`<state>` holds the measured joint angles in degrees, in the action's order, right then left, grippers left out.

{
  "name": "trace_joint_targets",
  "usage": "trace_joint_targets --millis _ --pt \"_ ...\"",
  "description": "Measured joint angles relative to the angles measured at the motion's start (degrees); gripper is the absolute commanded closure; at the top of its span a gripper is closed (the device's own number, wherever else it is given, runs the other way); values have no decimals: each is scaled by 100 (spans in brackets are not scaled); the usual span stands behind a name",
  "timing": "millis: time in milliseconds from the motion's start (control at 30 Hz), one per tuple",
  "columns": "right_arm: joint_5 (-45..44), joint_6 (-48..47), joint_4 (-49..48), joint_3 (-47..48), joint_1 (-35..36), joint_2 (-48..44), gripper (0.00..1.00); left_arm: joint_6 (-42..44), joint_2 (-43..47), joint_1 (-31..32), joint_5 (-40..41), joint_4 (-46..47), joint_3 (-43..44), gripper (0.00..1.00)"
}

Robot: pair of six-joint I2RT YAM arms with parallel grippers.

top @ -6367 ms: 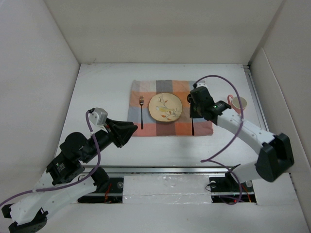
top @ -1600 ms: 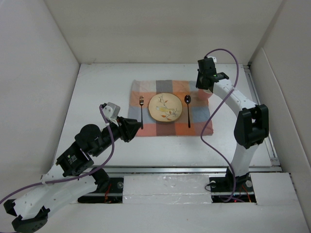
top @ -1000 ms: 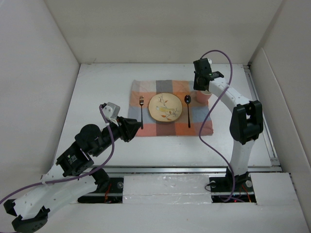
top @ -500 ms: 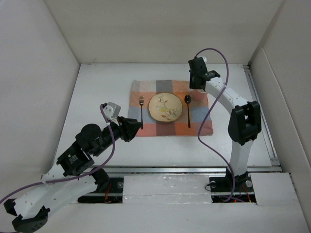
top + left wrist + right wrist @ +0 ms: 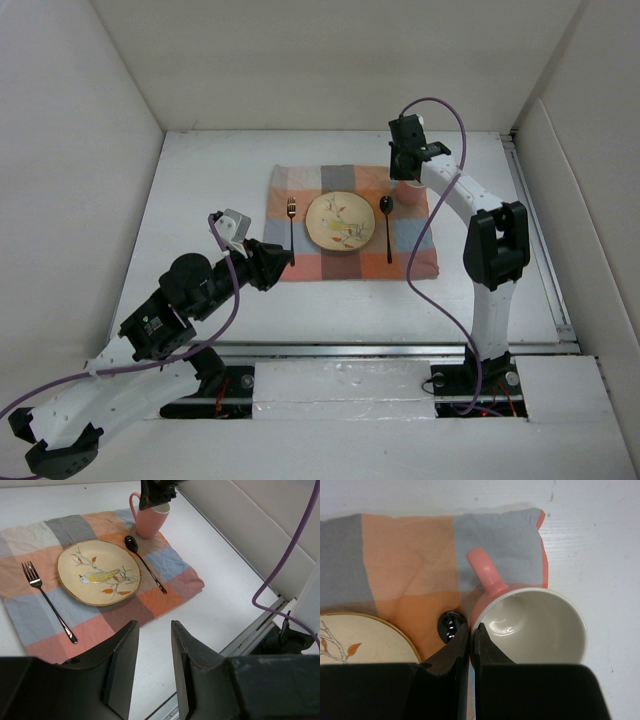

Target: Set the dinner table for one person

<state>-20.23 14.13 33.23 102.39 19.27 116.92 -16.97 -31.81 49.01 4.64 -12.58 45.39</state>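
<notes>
The robot's right gripper will next shift the mug (image 5: 535, 630) outward toward the mat's far blue-gray corner, clear of the spoon, and let go of the mug's rim, because that corner lies outward of it.
The dinner table (image 5: 200, 190) is a white tabletop between white walls. On it lies a checked placemat (image 5: 350, 255) with a bird-patterned plate (image 5: 340, 221), a fork (image 5: 291, 228) to its left and a dark spoon (image 5: 387, 228) to its right. My right gripper (image 5: 471, 630) is shut on the rim of a pink mug (image 5: 535, 630). The mug's base is at the mat's far right corner (image 5: 150, 522), and its handle (image 5: 487, 572) points away. My left gripper (image 5: 154, 625) is open and empty, above the table near the mat's near left corner (image 5: 278, 262).
White walls close in the table on the left, far and right sides. A metal rail (image 5: 350, 347) runs along the near edge. The right arm's purple cable (image 5: 285, 565) loops over the right side of the table.
My right gripper has carried the mug leftward from the table's right side to the mat's far right corner, beside the spoon. The left arm has barely moved.
</notes>
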Motion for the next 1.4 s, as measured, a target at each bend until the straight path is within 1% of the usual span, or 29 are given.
trace_joint_targets --millis 233,467,533,567,600,767,800,833,900,967,1000,1067,1100,1133,1167,1200,1267,1300,1400 --pt "164 -50 -66 627 -52 354 100 2 -35 0 20 0 0 71" --pt "299 -103 -15 1272 -179 1132 100 2 -107 0 50 -2 0 71" --pt "286 -131 -2 1360 -184 1180 100 2 -114 0 59 -4 0 71" --pt "291 -131 0 1364 -192 1180 97 2 -118 0 66 -4 0 71" --pt "302 -131 -7 1364 -199 1180 88 2 -116 0 72 -4 0 71" --pt "332 -131 -33 1364 -205 1180 69 2 -142 0 105 -4 0 71" --pt "330 -125 -50 1364 -208 1180 61 2 -146 0 111 -4 0 71" --pt "330 -125 -74 1362 -212 1178 56 2 -149 0 122 -7 0 71" --pt "328 -122 -85 1335 -223 1152 47 2 -149 0 144 -4 0 71" --pt "330 -125 -66 1303 -234 1082 41 2 -149 0 166 -4 0 70" --pt "328 -122 -63 1300 -238 1032 36 0 -149 0 179 -7 0 70" --pt "328 -125 -57 1290 -243 852 34 0 -149 0 221 -7 0 70" --pt "326 -125 -66 1261 -243 723 35 -2 -149 0 251 -7 0 69" --pt "317 -122 -68 1200 -243 549 39 -2 -146 0 284 -9 0 69" --pt "286 -101 -72 1113 -240 337 33 -2 -144 0 328 -9 0 69" --pt "247 -59 -103 994 -229 85 0 -4 -142 0 367 -9 0 69" --pt "177 -55 -203 654 -199 -542 0 -9 -98 0 466 -13 0 67" --pt "164 -68 -326 426 -184 -905 0 -13 -55 0 514 -15 0 62" --pt "116 -94 -651 -398 -15 -2146 0 -59 173 0 678 -2 -20 56"
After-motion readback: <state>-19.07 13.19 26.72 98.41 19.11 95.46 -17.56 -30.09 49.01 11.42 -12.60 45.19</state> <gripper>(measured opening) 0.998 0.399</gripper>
